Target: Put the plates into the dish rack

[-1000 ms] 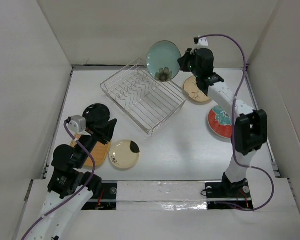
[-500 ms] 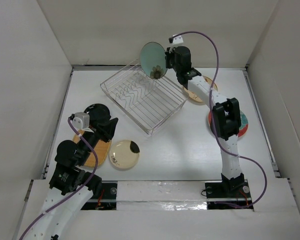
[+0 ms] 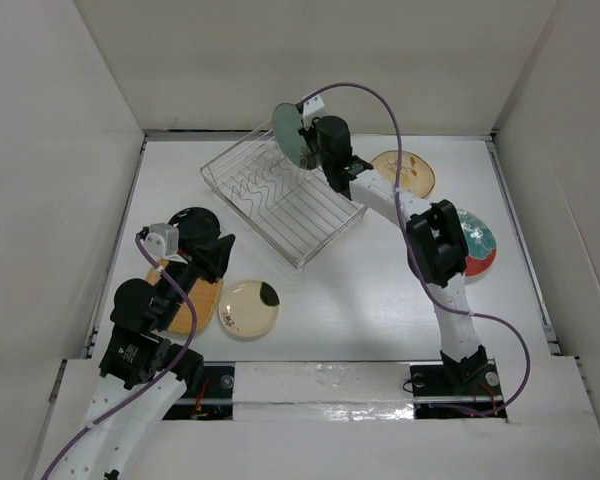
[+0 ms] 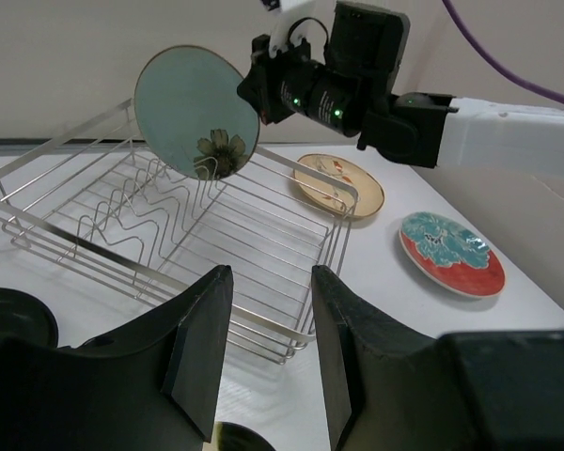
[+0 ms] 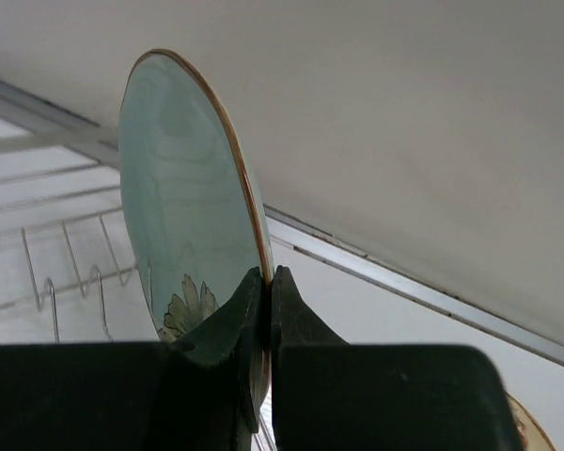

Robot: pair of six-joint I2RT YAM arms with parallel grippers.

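I will next move my right gripper down to set the glossy green plate (image 3: 287, 131) among the rack's far wires and let go of the plate's rim. Those wires are below my right gripper.
My right gripper (image 3: 306, 150) is shut on the rim of the glossy green plate (image 3: 287, 131) and holds it on edge above the far end of the wire dish rack (image 3: 285, 195). The plate (image 5: 183, 216) fills the right wrist view; it also shows in the left wrist view (image 4: 193, 113). My left gripper (image 3: 212, 262) is open and empty, high over the black plate (image 3: 190, 225) and the orange-tan plate (image 3: 195, 305). The cream plate with a black patch (image 3: 248, 307) lies beside them. The beige floral plate (image 3: 402, 172) and the red-rimmed teal plate (image 3: 474, 243) lie at the right.
White walls enclose the table on three sides. The rack (image 4: 169, 235) sits at an angle near the back wall and holds no plates. The right arm (image 3: 435, 240) stretches across the right half of the table.
My right gripper has carried the green plate leftward from above the rack's back right side to over its far end, turning it on edge. The left arm has barely moved.
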